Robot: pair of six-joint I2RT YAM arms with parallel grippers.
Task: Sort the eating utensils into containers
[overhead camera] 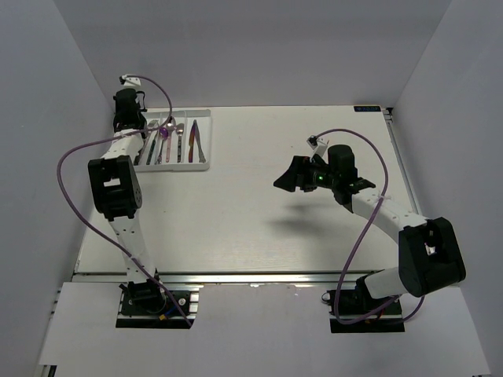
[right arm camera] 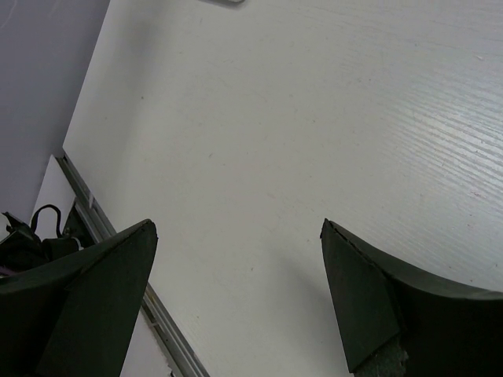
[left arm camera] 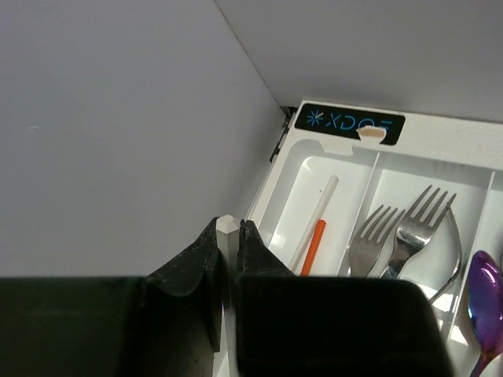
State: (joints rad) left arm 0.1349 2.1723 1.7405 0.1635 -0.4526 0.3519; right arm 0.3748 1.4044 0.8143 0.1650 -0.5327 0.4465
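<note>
I will lower the pale chopstick with my left gripper into the tray slot (left arm camera: 302, 206) beside the grey wall and release it there next, since pale and red ones already lie inside.
The white cutlery tray (overhead camera: 201, 111) lies at the table's far left, with forks, spoons and a dark iridescent knife (overhead camera: 194, 138) in its slots. My left gripper (overhead camera: 130, 122) hangs over the tray's left end, shut on a pale chopstick (left arm camera: 226, 228) whose tip sticks out between the fingers. In the left wrist view the tray's (left arm camera: 292, 143) leftmost slot holds a pale chopstick (left arm camera: 324, 203) and a red one (left arm camera: 313, 245). The slot beside it holds three silver forks (left arm camera: 410, 228), and the next slot an iridescent purple spoon (left arm camera: 487, 302). My right gripper (overhead camera: 292, 179) is open and empty above the bare table (right arm camera: 259, 141).
The grey left wall (left arm camera: 118, 133) stands close beside the tray and my left gripper. A black label (left arm camera: 349, 123) sits at the table's far edge behind the tray. The table's metal front rail (right arm camera: 126, 259) shows in the right wrist view.
</note>
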